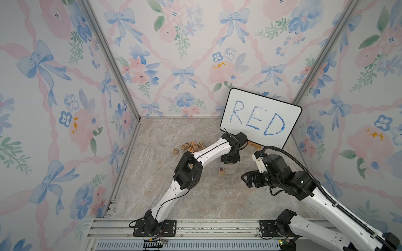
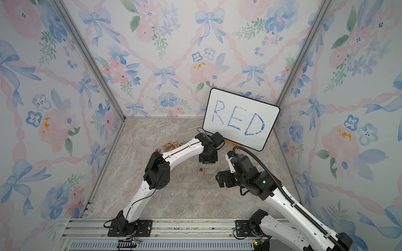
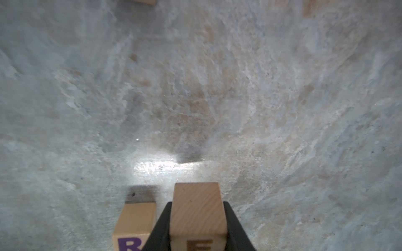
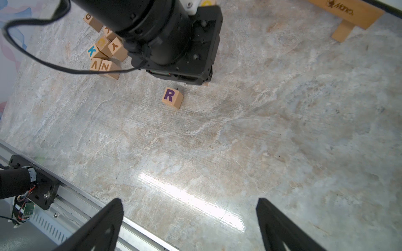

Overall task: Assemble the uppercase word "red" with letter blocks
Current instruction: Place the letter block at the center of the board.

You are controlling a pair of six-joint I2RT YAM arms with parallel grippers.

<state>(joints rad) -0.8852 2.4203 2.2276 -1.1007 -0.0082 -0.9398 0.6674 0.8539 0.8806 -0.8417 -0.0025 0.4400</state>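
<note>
My left gripper lowers the E block back onto the bare floor (image 1: pixel 232 170) below beside the R block next and releases it, matching the board's RED.
A light-wood letter block with a brownish-orange E (image 3: pixel 196 208) sits between the black fingers of my left gripper (image 3: pixel 197 203), which is shut on it. Close beside it on the marble floor lies the block with a purple R (image 3: pixel 136 221) (image 1: pixel 221 171) (image 2: pixel 200 171) (image 4: pixel 171 97). In both top views the left gripper (image 1: pixel 230 159) (image 2: pixel 208 159) points down just behind and right of the R, hiding the E block. My right gripper (image 4: pixel 189 202) (image 1: pixel 245 178) (image 2: pixel 219 179) hovers open and empty to the right of the R. No D block shows clearly.
A pile of several other letter blocks (image 1: pixel 192 146) (image 2: pixel 171 146) (image 4: pixel 104 50) lies at the back left, partly under the left arm. A white board (image 1: pixel 258 117) with blue "RED" leans at the back right on a wooden stand (image 4: pixel 348 15). An aluminium rail (image 1: pixel 195 226) runs along the front.
</note>
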